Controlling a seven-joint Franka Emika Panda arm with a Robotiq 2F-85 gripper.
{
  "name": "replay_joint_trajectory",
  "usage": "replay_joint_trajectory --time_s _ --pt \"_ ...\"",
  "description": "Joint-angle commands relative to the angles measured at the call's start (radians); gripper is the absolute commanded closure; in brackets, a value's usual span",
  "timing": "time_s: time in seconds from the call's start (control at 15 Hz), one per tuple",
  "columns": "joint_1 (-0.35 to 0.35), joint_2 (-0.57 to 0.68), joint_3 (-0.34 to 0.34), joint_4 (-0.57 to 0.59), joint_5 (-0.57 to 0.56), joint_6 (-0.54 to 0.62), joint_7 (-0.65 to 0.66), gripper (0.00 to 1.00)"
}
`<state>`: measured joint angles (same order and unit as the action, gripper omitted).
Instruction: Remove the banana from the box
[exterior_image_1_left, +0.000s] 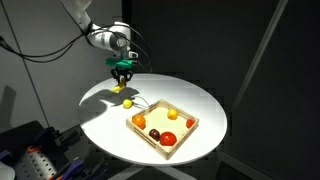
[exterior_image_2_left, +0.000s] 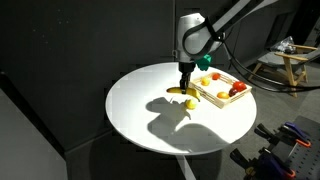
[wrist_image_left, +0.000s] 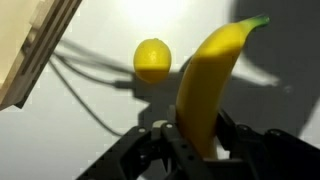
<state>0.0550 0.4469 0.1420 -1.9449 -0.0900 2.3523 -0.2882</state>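
The banana is still hanging above the table. I will next lower my gripper beside the small round yellow fruit, onto the bare tabletop outside the box, to let go of the banana.
The banana (wrist_image_left: 210, 80) is yellow and curved with a green tip. It sits between my gripper's (wrist_image_left: 195, 150) black fingers, which are shut on its lower end. In both exterior views the gripper (exterior_image_1_left: 121, 78) (exterior_image_2_left: 185, 82) is over the white round table, outside the box, with the banana (exterior_image_1_left: 117, 88) (exterior_image_2_left: 178, 92) at its tips, lifted clear of the tabletop. The pale wooden box (exterior_image_1_left: 185, 135) (exterior_image_2_left: 212, 98) stands beside it; its edge shows in the wrist view (wrist_image_left: 35, 50).
A small round yellow fruit (wrist_image_left: 152, 58) (exterior_image_1_left: 127, 103) (exterior_image_2_left: 191, 102) lies on the table (exterior_image_1_left: 110, 125) near the banana, outside the box. Several round fruits, orange, red and dark, lie in the box. Table edges drop off all round; dark curtains behind.
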Motion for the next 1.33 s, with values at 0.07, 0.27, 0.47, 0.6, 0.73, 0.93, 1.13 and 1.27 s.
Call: replay_joint_trajectory --time_s 0.07,0.27,0.47,0.6,0.73,0.93,1.13,1.27 --pt "0.003 -0.07 0.012 -0.104 0.001 0.048 -0.036 0.84" --pt "0.002 -0.088 0.019 -0.149 0.003 0.059 -0.047 0.84" --pt "-0.002 -0.099 0.027 -0.189 0.01 0.081 -0.067 0.84" --pt "-0.005 -0.102 0.031 -0.212 0.015 0.105 -0.08 0.84" --pt "-0.004 -0.1 0.033 -0.232 0.012 0.137 -0.084 0.84" --pt "-0.003 -0.093 0.031 -0.26 0.006 0.183 -0.079 0.84" --pt "-0.004 -0.086 0.029 -0.28 0.003 0.216 -0.075 0.84" --pt "-0.003 -0.081 0.026 -0.29 -0.001 0.228 -0.071 0.84"
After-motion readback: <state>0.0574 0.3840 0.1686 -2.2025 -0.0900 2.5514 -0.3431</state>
